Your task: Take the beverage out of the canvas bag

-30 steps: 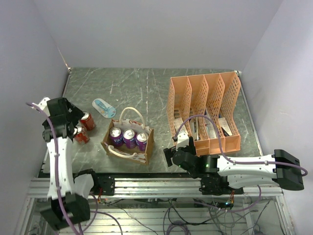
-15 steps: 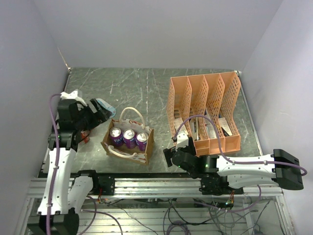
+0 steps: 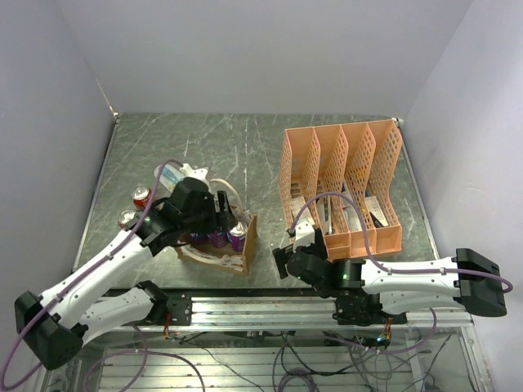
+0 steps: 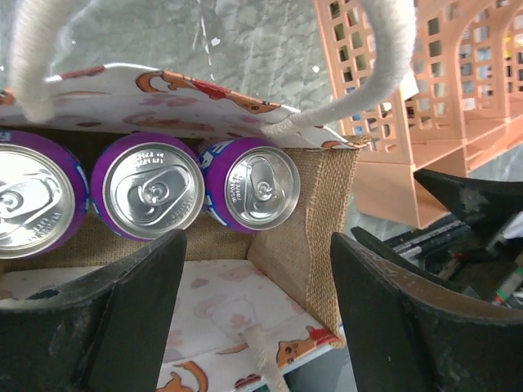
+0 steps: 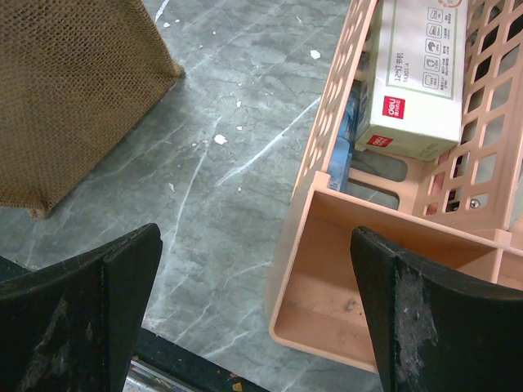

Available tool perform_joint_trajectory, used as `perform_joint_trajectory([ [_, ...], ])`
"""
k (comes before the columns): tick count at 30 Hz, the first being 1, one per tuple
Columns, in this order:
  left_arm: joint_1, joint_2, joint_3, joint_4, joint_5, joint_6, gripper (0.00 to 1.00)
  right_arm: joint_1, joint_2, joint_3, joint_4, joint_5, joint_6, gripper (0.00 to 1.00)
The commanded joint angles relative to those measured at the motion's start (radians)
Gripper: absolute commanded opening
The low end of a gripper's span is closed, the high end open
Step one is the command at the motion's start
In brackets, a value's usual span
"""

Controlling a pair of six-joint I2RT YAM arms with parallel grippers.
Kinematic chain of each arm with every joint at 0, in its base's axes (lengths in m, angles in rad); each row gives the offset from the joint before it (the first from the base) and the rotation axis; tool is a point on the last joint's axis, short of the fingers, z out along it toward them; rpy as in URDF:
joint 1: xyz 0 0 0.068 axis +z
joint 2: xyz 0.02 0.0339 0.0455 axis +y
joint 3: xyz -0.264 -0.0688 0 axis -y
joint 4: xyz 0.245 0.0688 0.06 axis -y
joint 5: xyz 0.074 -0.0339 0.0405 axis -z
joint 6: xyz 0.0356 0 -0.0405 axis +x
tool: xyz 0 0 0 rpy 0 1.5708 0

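I need to lower and turn my left gripper so its open fingers go on both sides of the can's rim, because the purple can against the burlap end [image 3: 238, 231] [image 4: 261, 186] stands below it.
The canvas bag [image 3: 245, 245] stands near the table's front, left of centre. It holds three purple beverage cans upright in a row [image 4: 149, 186], the rightmost one [image 4: 257, 184] against the burlap end wall [image 4: 315, 220]. Its cream handles [image 4: 384, 65] loop above. My left gripper [image 3: 222, 216] hovers open just over the bag's mouth, with its fingers [image 4: 122, 310] straddling the printed near wall and the right end. It holds nothing. My right gripper [image 3: 282, 261] is open and empty, low between the bag's corner [image 5: 73, 98] and the rack.
An orange plastic file rack [image 3: 343, 184] with boxes and pens stands at the right, close to my right gripper [image 5: 253, 302]. Two red cans [image 3: 140, 196] stand left of the bag. A pale blue packet [image 3: 170, 174] lies behind them.
My left arm has swung from the red cans at the far left over to the bag, ending open above the purple cans. The right arm has not moved.
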Motion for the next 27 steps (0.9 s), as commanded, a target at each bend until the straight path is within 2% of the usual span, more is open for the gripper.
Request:
perform_joint_trajectory([
  [1,-0.155,0.074,0.027,-0.017,-0.332,-0.174,0.81,0.005,0.004,0.019,0.001,0.032,0.013,1.00],
  [5,-0.351,0.152,0.080,-0.122,-0.564,-0.377,0.84,0.005,0.004,0.021,0.000,0.032,0.015,1.00],
  [9,-0.451,0.183,0.075,-0.166,-0.676,-0.541,0.85,0.005,0.002,0.020,-0.001,0.032,0.014,1.00],
  [12,-0.480,0.193,0.064,-0.193,-0.732,-0.628,0.87,0.005,0.000,0.019,0.002,0.031,0.013,1.00],
  [15,-0.482,0.211,0.061,-0.192,-0.738,-0.661,0.89,0.005,-0.001,0.017,0.003,0.028,0.010,1.00],
  [18,-0.482,0.251,0.075,-0.153,-0.717,-0.632,0.91,0.005,0.003,0.019,0.004,0.028,0.009,1.00],
  [23,-0.481,0.358,0.153,-0.173,-0.700,-0.661,0.97,0.007,0.012,0.023,0.001,0.030,0.011,1.00],
  [27,-0.481,0.408,0.166,-0.121,-0.675,-0.686,0.98,0.007,0.012,0.023,0.001,0.031,0.011,1.00],
])
